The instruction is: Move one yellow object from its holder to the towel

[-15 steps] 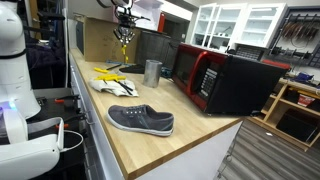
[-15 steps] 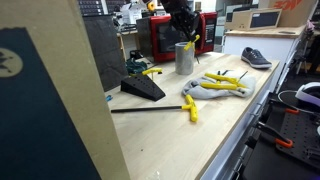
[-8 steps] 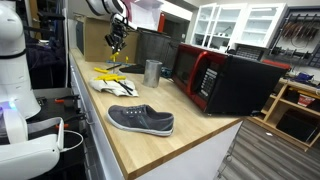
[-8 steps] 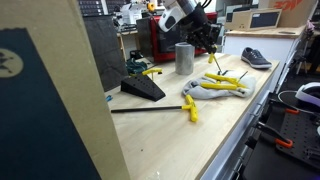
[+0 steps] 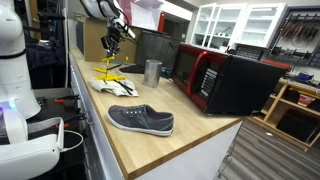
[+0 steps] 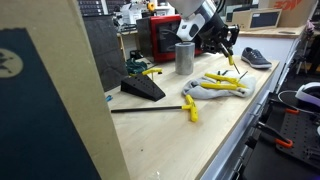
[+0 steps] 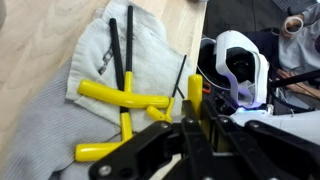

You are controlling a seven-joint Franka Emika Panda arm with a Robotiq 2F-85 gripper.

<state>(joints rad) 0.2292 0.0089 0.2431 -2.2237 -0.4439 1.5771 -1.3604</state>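
My gripper tilts and shifts slightly toward the shoe next, then releases the held tool onto the grey towel by the crossed tools.
My gripper [image 5: 107, 50] [image 6: 228, 48] is shut on a yellow-handled tool [image 7: 194, 92] and holds it in the air above the grey towel [image 7: 70, 70] [image 5: 103, 86] [image 6: 205, 90]. Several yellow-handled tools [image 7: 120, 95] [image 6: 222, 82] lie crossed on the towel. The metal cup holder [image 5: 152, 71] [image 6: 185, 56] stands beside the towel on the wooden counter. Another yellow tool [image 6: 190, 107] lies on the counter near the towel.
A grey shoe [image 5: 140, 119] [image 6: 255, 57] lies on the counter. A red microwave [image 5: 222, 78] [image 6: 165, 35] stands at the back. A black wedge stand [image 6: 141, 86] holds a yellow tool. A white robot body [image 5: 20, 90] [image 7: 240, 65] sits past the counter edge.
My gripper has carried the yellow tool away from the metal cup and out over the towel, moving lower and toward the counter's edge.
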